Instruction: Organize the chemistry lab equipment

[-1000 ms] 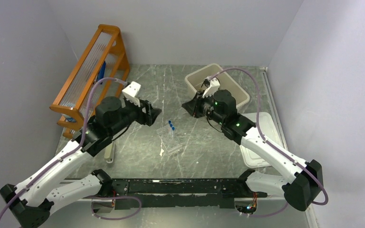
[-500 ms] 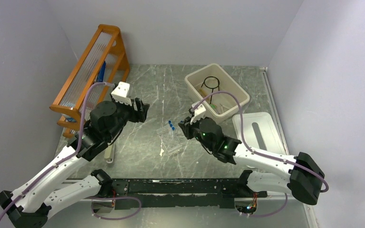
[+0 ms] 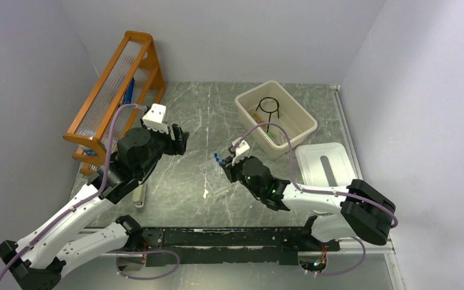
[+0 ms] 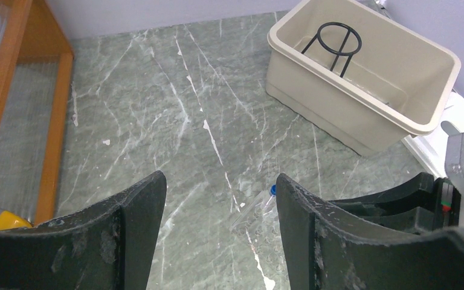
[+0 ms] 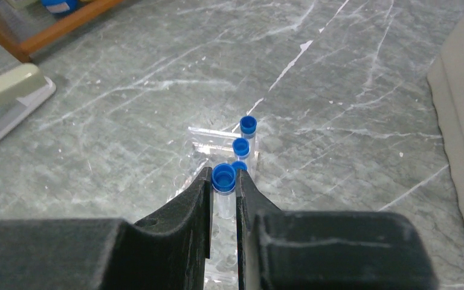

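Note:
The robot's right gripper will next lower the nearest blue-capped tube into the holder at the row's near end and let go of it, since the tube's cap still stands higher than the others.
In the right wrist view, my right gripper (image 5: 223,181) is shut on a clear tube with a blue cap (image 5: 223,176), held upright over a clear plastic holder (image 5: 205,140). Three more blue-capped tubes (image 5: 240,145) stand just beyond it. From above, the right gripper (image 3: 225,166) is at mid-table beside those blue caps (image 3: 216,158). My left gripper (image 3: 178,140) hovers open and empty to their left; its fingers (image 4: 219,181) frame bare table. A black wire ring (image 3: 268,104) and a green-handled tool (image 3: 271,134) lie in the beige bin (image 3: 297,104).
The orange wooden rack (image 3: 115,90) stands along the left wall. A beige stapler-like item (image 3: 139,194) lies near the left arm. A small white patch in the marble pattern shows near the holder. A white lid (image 3: 329,175) rests right of the bin.
The right arm has swung from over the beige bin down and left to the tubes at mid-table, its jaws staying shut. The left gripper drew back slightly to the left, then held still.

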### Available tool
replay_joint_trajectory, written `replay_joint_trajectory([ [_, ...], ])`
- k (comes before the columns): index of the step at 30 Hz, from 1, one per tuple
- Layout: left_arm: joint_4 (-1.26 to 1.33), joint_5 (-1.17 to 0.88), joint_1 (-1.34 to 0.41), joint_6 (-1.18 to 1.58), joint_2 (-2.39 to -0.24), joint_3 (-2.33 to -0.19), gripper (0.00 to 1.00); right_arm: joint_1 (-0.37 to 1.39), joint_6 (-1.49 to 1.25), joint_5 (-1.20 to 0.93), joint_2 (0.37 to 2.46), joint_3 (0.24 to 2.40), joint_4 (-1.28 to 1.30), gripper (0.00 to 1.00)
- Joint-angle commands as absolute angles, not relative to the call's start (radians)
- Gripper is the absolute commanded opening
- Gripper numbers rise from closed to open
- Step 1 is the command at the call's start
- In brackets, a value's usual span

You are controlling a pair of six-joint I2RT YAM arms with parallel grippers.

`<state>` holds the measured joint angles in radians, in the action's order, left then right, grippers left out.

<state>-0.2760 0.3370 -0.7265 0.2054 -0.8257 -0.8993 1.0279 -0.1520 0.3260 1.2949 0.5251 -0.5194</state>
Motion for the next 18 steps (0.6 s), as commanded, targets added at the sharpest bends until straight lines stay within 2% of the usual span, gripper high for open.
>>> replay_joint_trajectory([
  [1,-0.268,0.357,-0.729,0.207,-0.818,-0.891,0.71,1.045,-0.102,0.340,1.324,0.487,-0.636,0.09],
  [18,-0.267,0.364,-0.730,0.219,-0.816,-0.887,0.71,1.059,-0.044,0.385,1.428,0.401,-0.853,0.11],
])
